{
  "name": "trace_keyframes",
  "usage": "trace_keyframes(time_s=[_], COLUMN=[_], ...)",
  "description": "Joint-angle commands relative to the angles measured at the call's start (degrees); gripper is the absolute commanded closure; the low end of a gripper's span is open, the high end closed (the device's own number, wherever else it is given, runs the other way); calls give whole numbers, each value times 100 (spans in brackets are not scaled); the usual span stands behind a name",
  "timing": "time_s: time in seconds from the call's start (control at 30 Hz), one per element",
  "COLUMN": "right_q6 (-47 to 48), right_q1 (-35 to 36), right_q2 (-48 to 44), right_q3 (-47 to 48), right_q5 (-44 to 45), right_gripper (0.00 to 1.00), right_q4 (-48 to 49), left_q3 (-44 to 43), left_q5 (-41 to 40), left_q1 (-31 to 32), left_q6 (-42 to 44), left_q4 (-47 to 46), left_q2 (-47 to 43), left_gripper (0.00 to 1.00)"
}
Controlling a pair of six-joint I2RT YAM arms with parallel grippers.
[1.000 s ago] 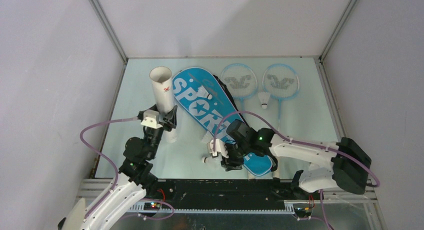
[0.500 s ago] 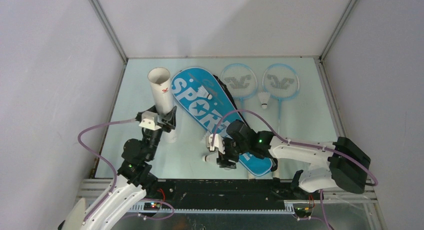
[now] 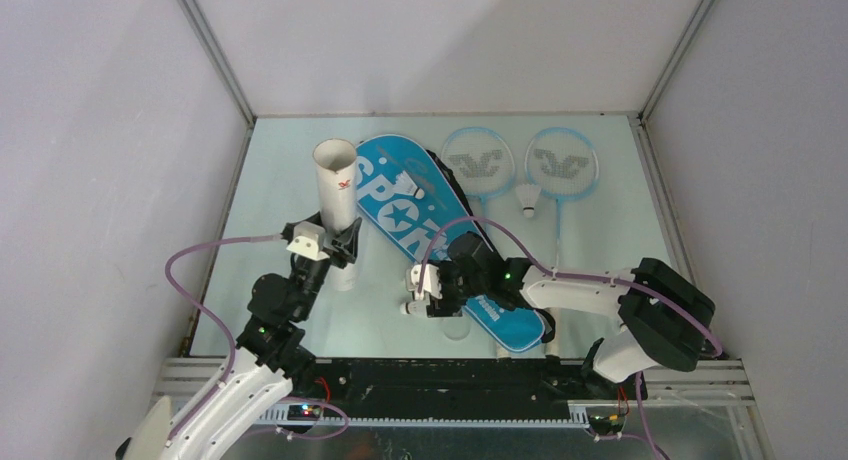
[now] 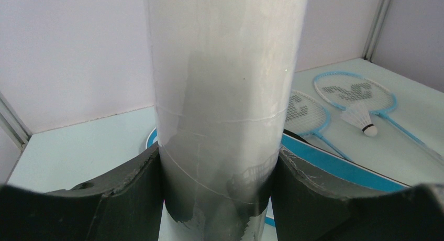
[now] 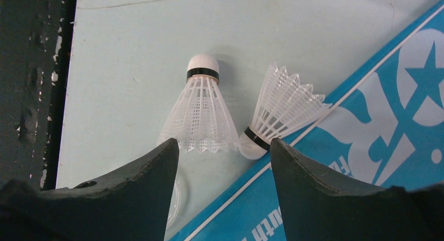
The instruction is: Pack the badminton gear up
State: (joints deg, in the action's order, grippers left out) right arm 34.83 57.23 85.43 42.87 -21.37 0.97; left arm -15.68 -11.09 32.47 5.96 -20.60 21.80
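Next, my right gripper lowers slightly toward the shuttlecock nearer the black bar, to its skirt rim (image 5: 201,139), because that open end of the shuttlecock faces my fingers.
The long white tube (image 3: 336,195) stands upright at the left, open end up. My left gripper (image 3: 335,242) is shut on its lower part, and the tube (image 4: 225,94) fills the gap between the fingers (image 4: 131,199). My right gripper (image 3: 418,295) is open and empty, low over the table at the near-left edge of the blue "SPORT" bag (image 3: 430,220). Two white shuttlecocks (image 5: 201,112) (image 5: 285,107) lie just ahead of its fingertips (image 5: 162,162), one partly on the bag (image 5: 377,146). Two light-blue rackets (image 3: 478,165) (image 3: 562,165) lie at the back.
One shuttlecock (image 3: 407,187) lies on the bag's far part, and another (image 3: 529,198) lies between the racket shafts. A clear round cap (image 5: 175,194) lies by the right gripper's left finger. The black base rail (image 3: 440,375) runs along the near edge, with walls on three sides.
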Motion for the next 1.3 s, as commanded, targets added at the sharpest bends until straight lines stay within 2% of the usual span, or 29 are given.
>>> trace_keyframes(time_s=[0.0, 0.2, 0.57, 0.83, 0.9, 0.97, 1.07, 1.13, 1.2, 1.27], right_q6=[199, 159, 28, 29, 72, 104, 59, 36, 36, -27], right_q1=[9, 58, 136, 245, 296, 333, 365, 393, 456, 503], right_q2=[166, 206, 305, 537, 625, 654, 556, 399, 151, -197], right_q3=[28, 28, 28, 91, 155, 206, 209, 211, 207, 207], right_q5=[-341, -626, -620, -339, -135, -98, -110, -102, 36, 139], right_gripper=[34, 38, 47, 49, 52, 57, 80, 92, 100, 100], right_q4=[423, 628, 685, 720, 693, 656, 670, 599, 494, 377], left_q3=[-156, -218, -290, -324, -315, -296, -290, -276, -274, -303], left_q5=[162, 238, 399, 520, 540, 554, 569, 592, 808, 1260], left_q1=[5, 5, 5, 5, 5, 5, 5, 5, 5, 5], left_q6=[-64, -49, -26, -11, -13, -7, 31, 101, 313, 708], left_q4=[-143, 30, 233, 338, 353, 355, 389, 390, 467, 679], left_q2=[5, 44, 82, 36, 23, 18, 17, 17, 28, 52], left_gripper=[62, 62, 62, 62, 62, 63, 63, 63, 62, 63])
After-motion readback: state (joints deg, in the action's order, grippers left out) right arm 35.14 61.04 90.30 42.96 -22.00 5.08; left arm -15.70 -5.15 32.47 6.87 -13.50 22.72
